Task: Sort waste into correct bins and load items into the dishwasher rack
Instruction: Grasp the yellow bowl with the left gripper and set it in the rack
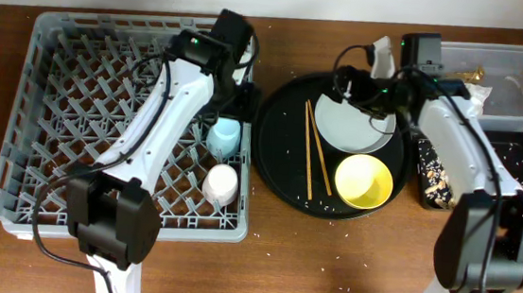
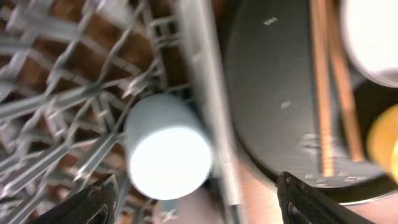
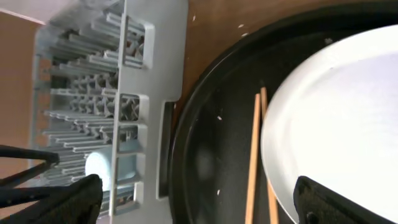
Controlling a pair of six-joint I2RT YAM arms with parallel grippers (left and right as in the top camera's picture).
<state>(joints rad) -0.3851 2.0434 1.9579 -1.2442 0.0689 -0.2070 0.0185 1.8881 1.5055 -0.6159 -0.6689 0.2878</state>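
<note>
I need to take my left gripper over the chopsticks and down, open, to the yellow bowl's plate-side rim (image 1: 350, 161) (image 2: 380, 121), below and to its right in the overhead view.
The grey dishwasher rack (image 1: 85, 103) holds the light-blue cup (image 1: 224, 136) and the white cup (image 1: 222, 183) by its right rim. My left gripper (image 1: 240, 92) is open and empty just above the blue cup (image 2: 166, 146). The left wrist view shows its fingers (image 2: 202, 208) spread wide. The plate (image 1: 356, 124), yellow bowl (image 1: 364, 180) and chopsticks (image 1: 312, 160) lie on the round black tray (image 1: 279, 158). My right gripper (image 1: 352, 83) is open and empty over the plate's far-left edge (image 3: 336, 118), with the chopsticks (image 3: 252, 168) between its fingers (image 3: 205, 202).
The clear tub (image 1: 506, 116) stands at the back right with scraps inside. The shallow black tray (image 1: 517, 159) lies in front of it, with loose tan scraps scattered in it. White crumbs dot the round tray and the table in front.
</note>
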